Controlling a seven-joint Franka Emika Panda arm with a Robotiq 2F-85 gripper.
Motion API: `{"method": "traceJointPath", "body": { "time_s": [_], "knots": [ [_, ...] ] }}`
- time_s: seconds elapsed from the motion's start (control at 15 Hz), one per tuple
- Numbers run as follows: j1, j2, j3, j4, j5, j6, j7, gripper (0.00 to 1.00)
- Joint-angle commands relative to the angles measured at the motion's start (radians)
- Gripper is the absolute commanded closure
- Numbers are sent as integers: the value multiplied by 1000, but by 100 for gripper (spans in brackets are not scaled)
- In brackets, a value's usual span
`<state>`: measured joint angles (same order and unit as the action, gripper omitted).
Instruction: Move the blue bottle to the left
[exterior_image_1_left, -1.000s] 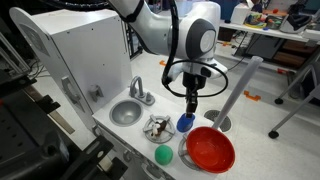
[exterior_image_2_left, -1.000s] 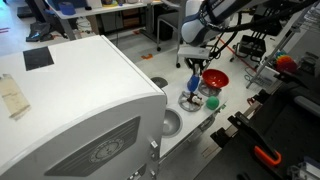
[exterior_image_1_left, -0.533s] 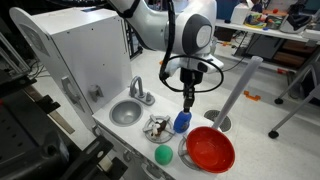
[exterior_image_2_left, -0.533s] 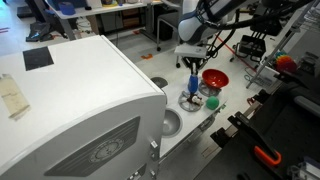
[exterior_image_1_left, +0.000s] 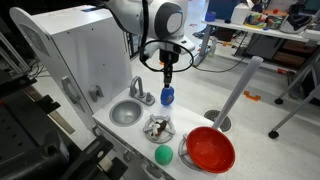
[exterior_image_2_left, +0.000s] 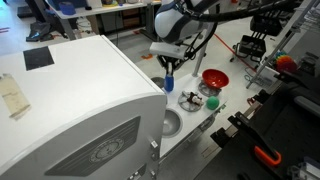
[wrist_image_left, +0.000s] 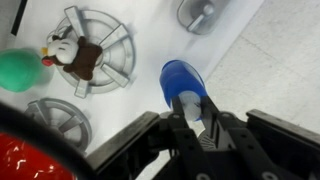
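Note:
My gripper will shift toward the faucet and lower the blue bottle (exterior_image_1_left: 167, 96) onto bare counter beside the faucet to release it, as that clear spot lies below my gripper.
The blue bottle (exterior_image_1_left: 167, 96) is a small rounded bright-blue bottle with a white cap. My gripper (exterior_image_1_left: 167, 85) is shut on its cap end and holds it above the white counter, near the faucet (exterior_image_1_left: 138, 90). It also shows in an exterior view (exterior_image_2_left: 168, 83). In the wrist view the blue bottle (wrist_image_left: 182, 82) hangs between my gripper's fingers (wrist_image_left: 190, 108), over bare counter. The red bowl (exterior_image_1_left: 210, 149) and the green ball (exterior_image_1_left: 163, 155) lie further along the counter.
A small round sink (exterior_image_1_left: 125, 113) sits below the faucet. A grey toy stove burner with a toy on it (exterior_image_1_left: 157, 127) stands beside the sink. A white cabinet (exterior_image_1_left: 80, 50) rises behind. A grey post (exterior_image_1_left: 235, 95) leans near the bowl.
My gripper has carried the blue bottle away from the red bowl and past the stove burner, toward the faucet and sink. The bowl, ball and stove burner have not moved.

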<state>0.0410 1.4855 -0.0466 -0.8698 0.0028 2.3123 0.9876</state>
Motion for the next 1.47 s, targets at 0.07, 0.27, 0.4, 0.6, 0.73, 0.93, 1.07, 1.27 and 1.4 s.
{"method": "traceJointPath", "body": {
  "time_s": [0.07, 0.27, 0.4, 0.6, 0.73, 0.93, 1.07, 1.27, 1.4],
  "knots": [
    [16, 0, 31, 3, 64, 30, -30, 94],
    [19, 0, 32, -11, 83, 23, -25, 94],
    [20, 1, 24, -23, 84, 16, -20, 94],
    [23, 2, 7, -42, 77, -1, -8, 94],
    [25, 2, -9, -53, 73, -17, 6, 94],
    [25, 1, -26, -55, 70, -34, 28, 94],
    [23, 0, -33, -55, 68, -41, 37, 94],
    [21, 0, -33, -54, 66, -60, 36, 50],
    [18, 1, -19, -51, 70, -97, 16, 37]
  ]
}}
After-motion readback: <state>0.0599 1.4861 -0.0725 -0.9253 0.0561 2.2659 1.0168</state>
